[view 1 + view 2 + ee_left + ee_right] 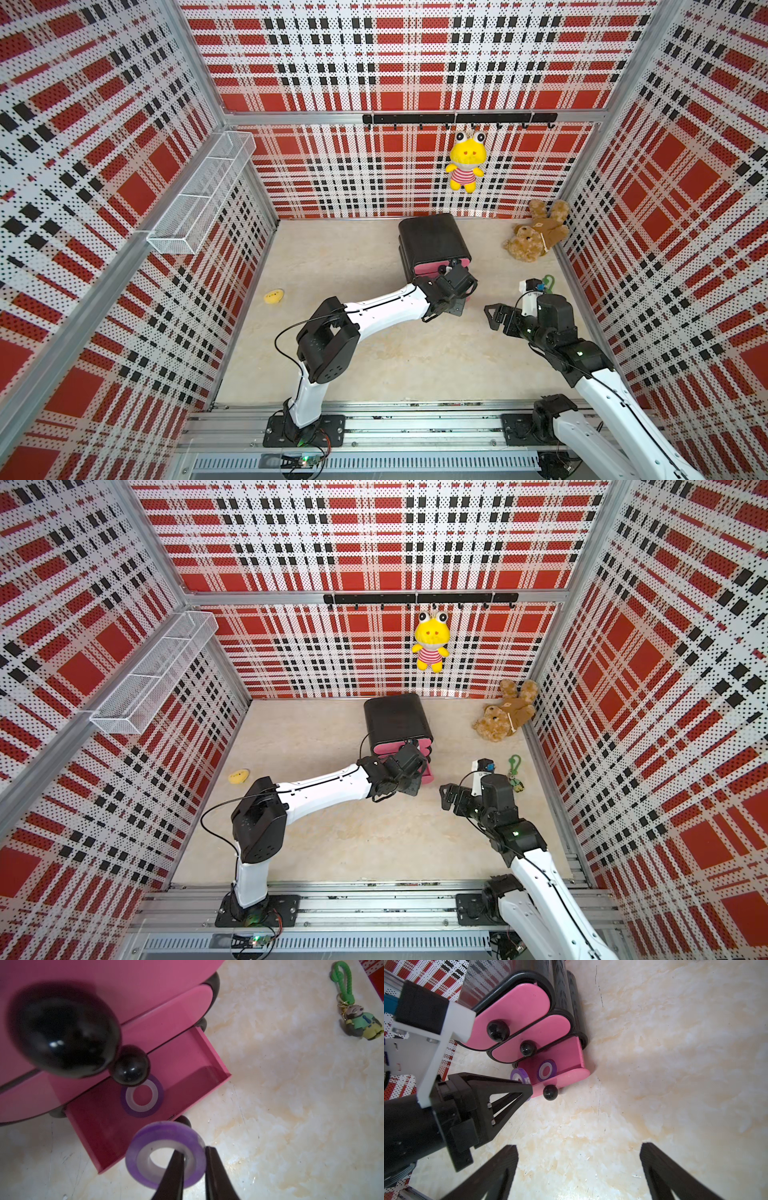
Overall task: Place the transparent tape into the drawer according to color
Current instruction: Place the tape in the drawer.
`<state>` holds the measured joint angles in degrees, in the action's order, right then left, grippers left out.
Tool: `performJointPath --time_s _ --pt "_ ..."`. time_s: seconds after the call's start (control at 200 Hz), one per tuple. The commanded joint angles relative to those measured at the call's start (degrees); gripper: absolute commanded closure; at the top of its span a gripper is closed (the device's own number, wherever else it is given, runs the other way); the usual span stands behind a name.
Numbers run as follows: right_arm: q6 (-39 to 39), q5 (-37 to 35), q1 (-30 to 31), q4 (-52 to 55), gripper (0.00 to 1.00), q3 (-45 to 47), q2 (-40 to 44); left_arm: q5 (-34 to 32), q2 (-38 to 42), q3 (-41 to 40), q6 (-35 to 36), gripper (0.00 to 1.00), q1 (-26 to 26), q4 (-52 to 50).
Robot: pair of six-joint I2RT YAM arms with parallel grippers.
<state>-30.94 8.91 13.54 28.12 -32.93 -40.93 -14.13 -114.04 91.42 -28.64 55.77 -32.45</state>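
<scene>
My left gripper lowers and shifts in over the bottom of the drawer beside the second purple tape next to release the roll (517,1075), since their colours match.
My left gripper (194,1150) is shut on the rim of a purple transparent tape (145,1136), one finger through its pale centre. The roll hangs just over the outer edge of the pulled-out bottom drawer (187,1064). In the right wrist view the same roll (517,1075) shows beside that drawer (566,1057). A second purple tape (128,1103) lies flat on the drawer floor. The drawer belongs to a black cabinet (432,241) whose two upper pink drawers are closed. My right gripper (578,1146) stands open over bare floor, to the cabinet's right in a top view (492,313).
A green keychain figure (357,1020) lies right of the cabinet. A brown teddy bear (536,232) sits in the back right corner. A yellow plush (465,166) hangs from the hook rail, a small yellow toy (274,296) lies at the left, and a wire basket (199,199) hangs on the left wall.
</scene>
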Motion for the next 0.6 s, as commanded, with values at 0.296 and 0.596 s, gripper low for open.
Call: performJointPath --time_s 0.296,0.596 --pt "0.4 0.4 -1.6 0.4 0.0 0.7 0.9 -2.1 -6.1 6.5 2.6 1.0 0.3 2.1" --pt "0.4 0.6 -1.9 0.4 0.0 0.9 1.1 -2.9 -8.8 9.8 3.6 1.0 0.3 2.2"
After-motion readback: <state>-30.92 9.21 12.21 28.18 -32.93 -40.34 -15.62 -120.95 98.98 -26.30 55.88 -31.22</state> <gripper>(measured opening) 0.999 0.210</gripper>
